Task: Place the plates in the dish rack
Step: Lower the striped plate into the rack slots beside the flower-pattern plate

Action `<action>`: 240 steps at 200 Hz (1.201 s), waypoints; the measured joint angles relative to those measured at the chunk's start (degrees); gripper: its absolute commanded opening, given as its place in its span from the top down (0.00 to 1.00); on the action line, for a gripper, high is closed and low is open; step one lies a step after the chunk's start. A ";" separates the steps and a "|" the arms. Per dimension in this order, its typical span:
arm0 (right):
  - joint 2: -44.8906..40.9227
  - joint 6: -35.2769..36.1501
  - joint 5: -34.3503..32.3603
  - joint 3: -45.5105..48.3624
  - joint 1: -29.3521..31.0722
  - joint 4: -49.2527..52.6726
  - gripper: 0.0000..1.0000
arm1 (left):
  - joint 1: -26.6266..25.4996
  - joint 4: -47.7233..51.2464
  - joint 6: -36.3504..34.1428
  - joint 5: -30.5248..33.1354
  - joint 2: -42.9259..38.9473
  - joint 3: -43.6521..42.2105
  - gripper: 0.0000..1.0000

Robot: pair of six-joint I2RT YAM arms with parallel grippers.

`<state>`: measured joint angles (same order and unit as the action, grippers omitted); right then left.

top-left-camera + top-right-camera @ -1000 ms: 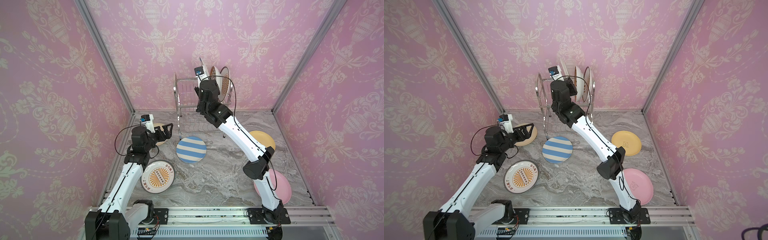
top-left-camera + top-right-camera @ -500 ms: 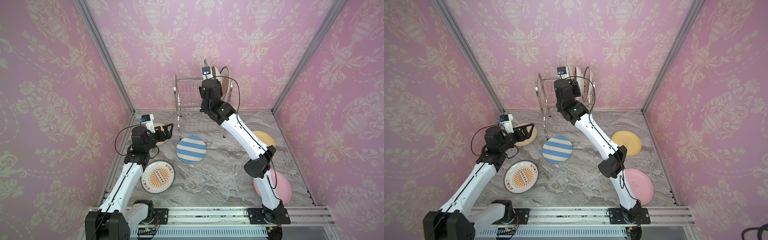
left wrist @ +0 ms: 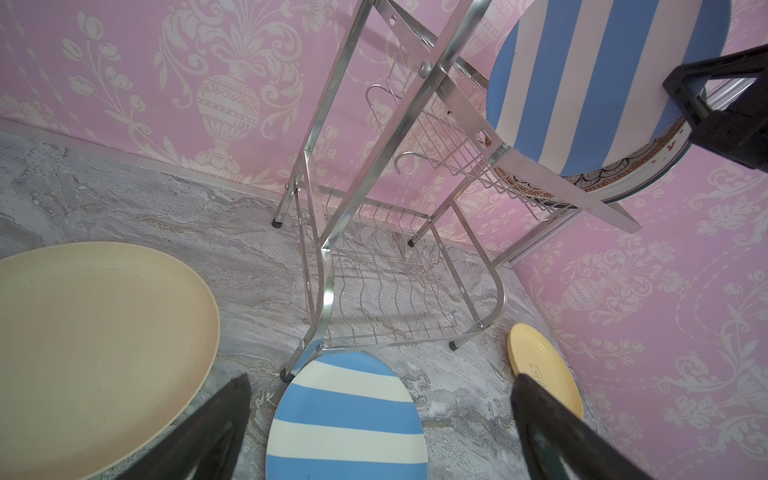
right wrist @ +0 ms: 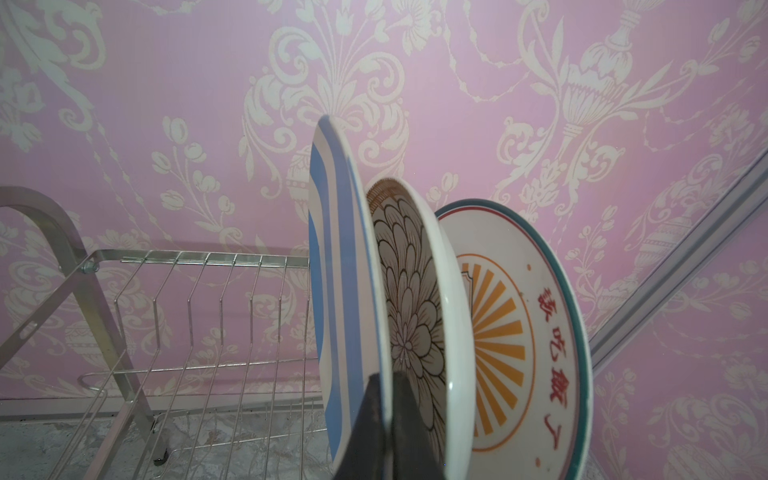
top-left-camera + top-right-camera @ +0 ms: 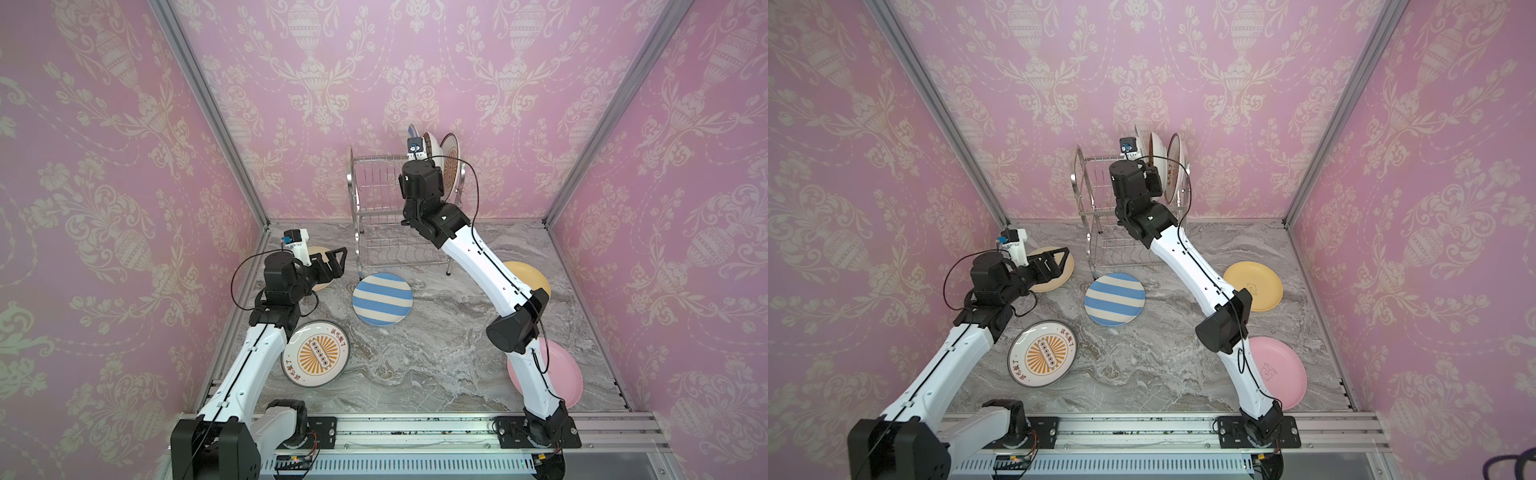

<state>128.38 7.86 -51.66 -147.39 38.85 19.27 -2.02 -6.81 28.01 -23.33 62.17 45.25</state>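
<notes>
I will next lower the striped plate into the free top-level slot below my right gripper, beside the petal-patterned plate, and release its rim.
My right gripper [image 4: 384, 376] is shut on the rim of a blue-white striped plate [image 4: 332, 270], holding it upright over the top tier of the silver dish rack [image 5: 374, 199]. Right beside it stand a petal-patterned plate [image 4: 415, 311] and a sunburst plate [image 4: 519, 332]. My left gripper [image 5: 338, 262] is open and empty. It hovers low above the cream plate [image 5: 322, 284], facing a second striped plate [image 5: 382, 305] that lies flat at the rack's front leg.
Flat on the marble table [image 5: 415, 365] lie another sunburst plate [image 5: 316, 353] at front left, a yellow plate [image 5: 528, 276] at right and a pink plate [image 5: 557, 374] at front right under the right arm. Pink walls enclose three sides.
My right gripper has carried the striped plate a little to the right along the top tier, closer to the racked plates. The left arm has not moved.
</notes>
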 measured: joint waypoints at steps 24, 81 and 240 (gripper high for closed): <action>0.09 -1.05 0.24 0.52 -0.24 0.76 1.00 | 0.00 0.00 0.00 -0.02 -0.02 0.00 0.01; 0.09 -4.83 0.87 1.40 -0.90 0.81 1.00 | 0.00 0.00 -0.02 -0.02 0.00 0.00 0.01; -0.52 1.07 2.14 0.70 0.76 0.79 0.61 | 0.00 0.02 0.26 -0.37 0.00 0.00 0.01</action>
<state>127.85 8.93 -49.52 -146.69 39.62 20.05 -2.02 -6.79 28.27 -23.70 62.17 45.25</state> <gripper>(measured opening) 0.361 0.993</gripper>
